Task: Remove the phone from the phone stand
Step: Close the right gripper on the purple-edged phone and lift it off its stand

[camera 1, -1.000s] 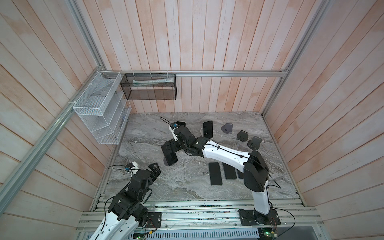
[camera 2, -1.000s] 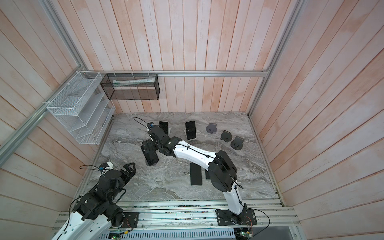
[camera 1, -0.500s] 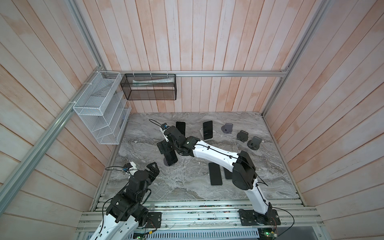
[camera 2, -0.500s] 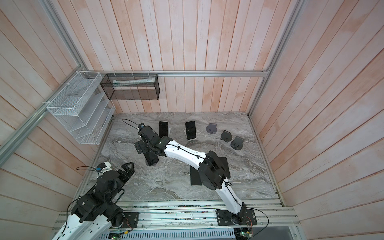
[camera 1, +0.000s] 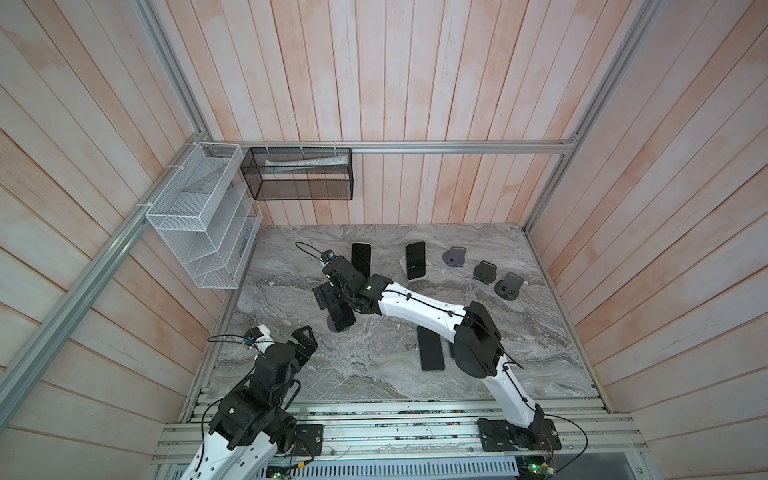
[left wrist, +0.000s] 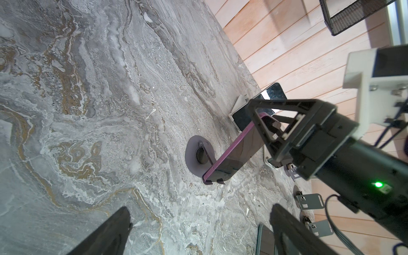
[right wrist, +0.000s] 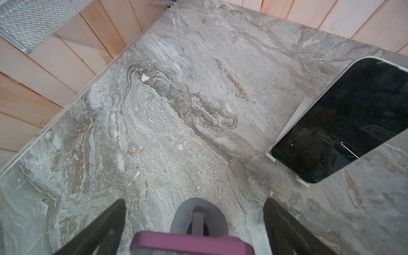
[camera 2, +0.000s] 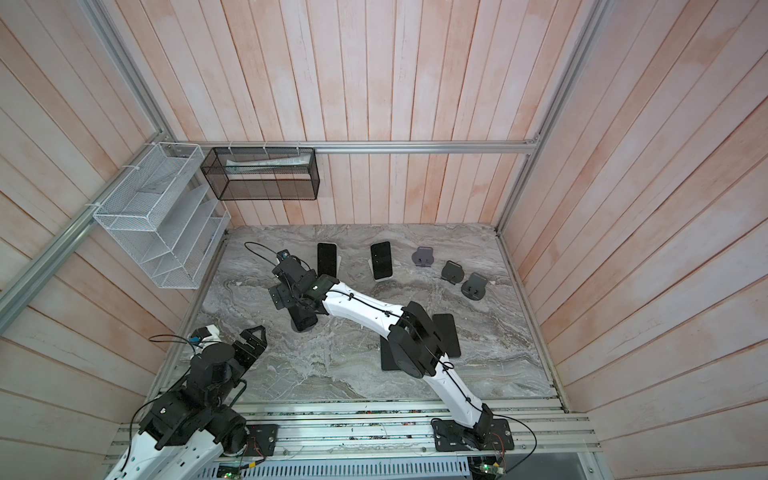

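Observation:
The phone's edge is between my open fingers, so I should lower my right gripper a little over the phone's purple top edge (right wrist: 193,243) and close it on the phone's sides.
A phone with a purple edge (camera 1: 344,319) (camera 2: 306,321) leans on a grey round-based phone stand (left wrist: 194,154) at the left middle of the marble table. My right gripper (camera 1: 337,300) (camera 2: 291,297) reaches across and hangs open over the phone's top. In the right wrist view the purple top edge (right wrist: 192,244) lies between the two fingers (right wrist: 99,229), with a gap on each side, and the stand's base (right wrist: 198,212) is beyond it. My left gripper (camera 1: 305,338) (left wrist: 201,207) is open and holds nothing, near the front left edge.
Two more phones lean on white stands at the back (camera 1: 360,259) (camera 1: 415,259). Three bare grey stands (camera 1: 456,256) (camera 1: 485,272) (camera 1: 510,285) stand at the back right. Phones lie flat near the right arm (camera 1: 430,347). White (camera 1: 203,220) and black (camera 1: 297,174) wire baskets hang on the walls.
My right gripper has moved a little left and down, staying near the top of the purple-edged phone. The left arm has barely moved.

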Available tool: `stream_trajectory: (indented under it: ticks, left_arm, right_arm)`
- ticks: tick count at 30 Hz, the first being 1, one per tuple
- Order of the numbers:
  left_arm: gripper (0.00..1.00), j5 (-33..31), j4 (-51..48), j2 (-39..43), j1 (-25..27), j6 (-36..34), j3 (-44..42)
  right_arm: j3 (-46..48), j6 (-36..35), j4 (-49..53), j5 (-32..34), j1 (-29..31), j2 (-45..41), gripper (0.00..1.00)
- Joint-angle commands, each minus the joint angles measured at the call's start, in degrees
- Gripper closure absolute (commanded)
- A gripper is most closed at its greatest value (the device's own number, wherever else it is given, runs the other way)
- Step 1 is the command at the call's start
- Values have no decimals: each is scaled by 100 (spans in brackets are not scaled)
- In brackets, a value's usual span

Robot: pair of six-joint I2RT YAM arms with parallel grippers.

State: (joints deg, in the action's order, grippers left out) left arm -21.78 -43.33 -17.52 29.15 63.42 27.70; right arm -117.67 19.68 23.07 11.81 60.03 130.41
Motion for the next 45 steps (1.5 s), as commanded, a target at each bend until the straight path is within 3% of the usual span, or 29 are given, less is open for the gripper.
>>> stream_trajectory:
  ticks: [1, 20, 45]
  left_arm:
    - [0, -143, -125, 121, -23, -87, 171]
    - [0, -182, -132, 310, -30, -236, 340]
    - [0, -164, 48, 495, -23, -299, 174]
  right_arm:
    - [-155, 123, 123, 146, 64, 82, 3]
    - [-232, 238, 206, 196, 111, 138, 16]
    - [68, 222, 117, 481, 179, 175, 13]
